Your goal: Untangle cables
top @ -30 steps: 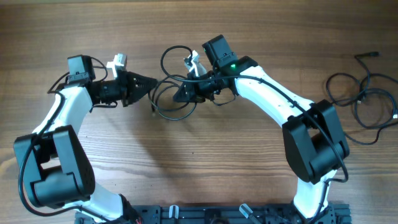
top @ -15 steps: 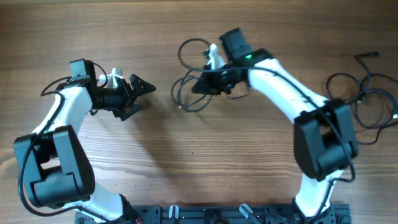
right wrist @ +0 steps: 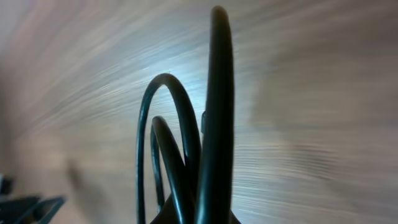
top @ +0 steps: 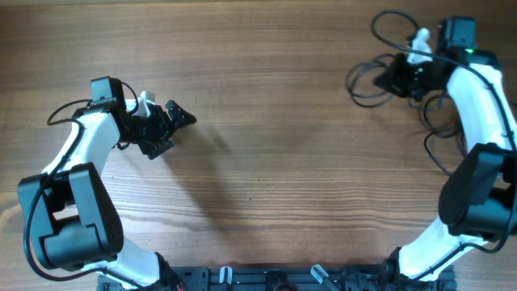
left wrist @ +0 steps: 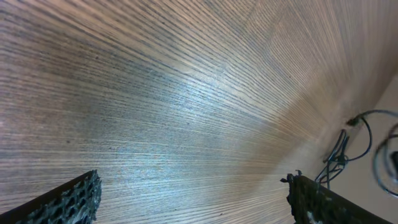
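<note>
Next, my right gripper lowers the bundle of cables to its right in the overhead view. It releases the bundle among the black cable pieces lying below there.
My right gripper (top: 389,79) is at the far right back of the table, shut on a bundle of thin black cables (top: 361,83) whose loops hang out to its left and curl up behind it. In the right wrist view the cable loops (right wrist: 214,118) rise straight out of the shut right gripper (right wrist: 194,219) and fill the middle of the frame. More black cable strands (top: 434,121) lie under the right arm. My left gripper (top: 171,129) stands open over bare wood at the left, holding nothing. The left wrist view shows its left gripper (left wrist: 196,205) with only wood between its fingertips (left wrist: 78,198).
The wooden table (top: 275,162) stretches between the two arms. In the left wrist view the cable strands (left wrist: 339,155) show far off by the table's edge. The arms' base rail (top: 275,279) runs along the front edge.
My right gripper has carried the cable bundle from the table's middle to the far right back. My left gripper opened wide and stayed at the left.
</note>
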Controlling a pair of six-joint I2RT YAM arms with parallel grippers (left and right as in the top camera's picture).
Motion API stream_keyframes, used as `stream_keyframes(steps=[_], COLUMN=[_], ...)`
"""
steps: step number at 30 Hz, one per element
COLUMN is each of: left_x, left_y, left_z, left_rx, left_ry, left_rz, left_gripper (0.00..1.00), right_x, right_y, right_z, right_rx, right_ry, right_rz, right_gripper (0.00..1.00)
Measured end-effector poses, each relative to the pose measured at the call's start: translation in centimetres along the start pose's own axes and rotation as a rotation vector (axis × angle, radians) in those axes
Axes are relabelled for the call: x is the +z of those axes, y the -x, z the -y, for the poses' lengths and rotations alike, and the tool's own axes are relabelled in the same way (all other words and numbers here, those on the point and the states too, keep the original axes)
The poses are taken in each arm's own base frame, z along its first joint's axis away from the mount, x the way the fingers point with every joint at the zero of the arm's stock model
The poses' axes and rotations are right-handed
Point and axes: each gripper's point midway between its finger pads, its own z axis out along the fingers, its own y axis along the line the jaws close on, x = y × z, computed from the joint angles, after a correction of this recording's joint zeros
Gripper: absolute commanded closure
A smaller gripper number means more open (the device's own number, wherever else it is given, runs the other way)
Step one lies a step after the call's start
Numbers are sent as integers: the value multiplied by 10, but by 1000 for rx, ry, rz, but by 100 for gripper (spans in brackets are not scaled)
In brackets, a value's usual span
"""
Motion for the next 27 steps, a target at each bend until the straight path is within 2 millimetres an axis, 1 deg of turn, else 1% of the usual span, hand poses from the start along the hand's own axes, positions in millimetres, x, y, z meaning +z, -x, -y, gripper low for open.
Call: stream_keyframes(steps=[2, 4, 8, 10, 11, 13, 14, 15, 16, 17, 18, 20, 23, 25, 27], left_x=[0, 0, 0, 0, 0, 0, 0, 0, 0, 0, 0, 0, 0, 0, 0], left_y=[0, 0, 0, 0, 0, 0, 0, 1, 1, 1, 1, 1, 4, 4, 5], left_z=[0, 0, 0, -1, -1, -1, -1, -1, -1, -1, -1, -1, 0, 0, 0], left_rx=[0, 0, 0, 0, 0, 0, 0, 0, 0, 0, 0, 2, 10, 12, 12], left_ry=[0, 0, 0, 4, 4, 4, 5, 7, 7, 7, 7, 6, 3, 2, 5], left_rz=[0, 0, 0, 1, 2, 2, 2, 3, 3, 3, 3, 5, 16, 17, 18], left_gripper=[0, 0, 0, 0, 0, 0, 0, 0, 0, 0, 0, 0, 0, 0, 0], right_x=[-6, -16, -33, -45, -49, -53, -55, -57, -59, -61, -66, -72, -76, -75, -69], right_y=[0, 6, 13, 15, 16, 16, 16, 16, 16, 16, 16, 16, 21, 26, 30], right_z=[38, 70, 109, 133, 139, 146, 149, 153, 156, 159, 166, 174, 178, 176, 168], right_rx=[44, 76, 121, 149, 162, 171, 176, 183, 191, 214, 225, 243, 252, 251, 249], right_ry=[-119, -228, -364, -449, -472, -500, -513, -535, -553, -571, -618, -675, -702, -690, -629], right_rz=[10, 42, 88, 110, 118, 125, 128, 133, 138, 147, 158, 172, 201, 219, 227], right_gripper=[96, 96, 95, 74, 67, 66, 58, 41, 27, 10, 2, 1, 0, 0, 0])
